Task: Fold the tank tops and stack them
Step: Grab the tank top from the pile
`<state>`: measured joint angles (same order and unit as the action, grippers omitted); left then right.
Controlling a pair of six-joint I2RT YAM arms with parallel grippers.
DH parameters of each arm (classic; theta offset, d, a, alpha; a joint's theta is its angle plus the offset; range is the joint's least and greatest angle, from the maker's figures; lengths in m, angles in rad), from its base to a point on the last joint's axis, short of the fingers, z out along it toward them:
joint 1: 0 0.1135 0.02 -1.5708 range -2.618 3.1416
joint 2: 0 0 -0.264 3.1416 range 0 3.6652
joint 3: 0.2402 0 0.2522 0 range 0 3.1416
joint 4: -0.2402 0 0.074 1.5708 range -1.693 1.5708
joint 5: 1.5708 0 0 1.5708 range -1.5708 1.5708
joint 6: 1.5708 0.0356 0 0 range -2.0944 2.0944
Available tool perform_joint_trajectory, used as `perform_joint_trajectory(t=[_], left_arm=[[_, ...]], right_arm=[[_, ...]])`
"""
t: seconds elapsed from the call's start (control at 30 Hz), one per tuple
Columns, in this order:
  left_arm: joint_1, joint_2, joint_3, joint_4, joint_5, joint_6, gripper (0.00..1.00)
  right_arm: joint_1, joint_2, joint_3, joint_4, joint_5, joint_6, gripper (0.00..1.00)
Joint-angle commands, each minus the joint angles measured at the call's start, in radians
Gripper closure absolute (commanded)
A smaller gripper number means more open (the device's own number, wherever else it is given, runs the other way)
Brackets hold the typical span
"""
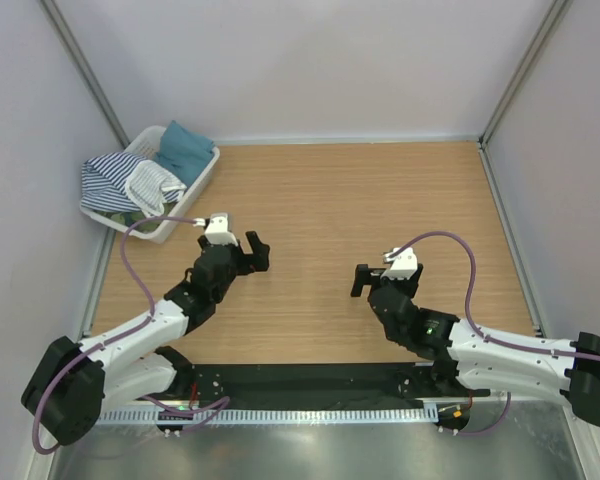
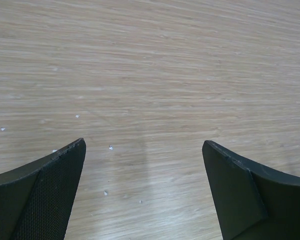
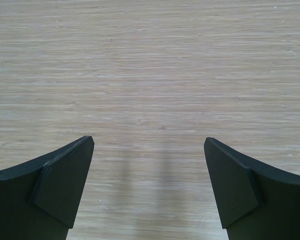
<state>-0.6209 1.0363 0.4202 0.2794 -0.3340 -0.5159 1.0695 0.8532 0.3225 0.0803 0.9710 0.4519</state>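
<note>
The left gripper rises and goes away from my base over the white basket next, then lowers onto the striped tank top's pale part point(image 1: 151, 186).
The tank tops lie bunched in a white slatted basket point(image 1: 202, 176) at the table's far left. One has thin navy-and-white stripes point(image 1: 105, 180) and hangs over the basket's left rim. A paler striped one point(image 1: 152, 186) lies beside it. My left gripper point(image 1: 246, 254) hovers open over bare wood to the right of the basket, apart from it. My right gripper point(image 1: 385, 279) stands open over the middle-right of the table. In the wrist views the left gripper point(image 2: 144, 147) and the right gripper point(image 3: 149, 142) have only wood grain between their fingers.
A teal cloth point(image 1: 185, 145) also sits in the basket, at its far end. Grey walls close the wooden table point(image 1: 360, 200) at the left, back and right. Small white specks point(image 2: 110, 147) dot the wood under the left gripper.
</note>
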Motion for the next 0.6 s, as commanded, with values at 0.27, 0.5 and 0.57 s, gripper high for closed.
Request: perform_joint_trajectory(t=[0.27,0.5,0.57], left_arm=[[0.107,-0.016,0.176,-0.239,-0.131,-0.139,0.0],[0.407,0.096,0.497,-0.546,-0.091,-0.36,0.06],[0.504,0.177,0.615,-0.614,-0.077,-0.381,0.07]], right_arm=[[0.003,-0.04,0.013,0.038,0.057,0.045,0.0],[0.003,-0.124,-0.03,0.039,0.058,0.053,0.0],[0.003,-0.151,-0.042,0.035,0.063,0.056,0.0]])
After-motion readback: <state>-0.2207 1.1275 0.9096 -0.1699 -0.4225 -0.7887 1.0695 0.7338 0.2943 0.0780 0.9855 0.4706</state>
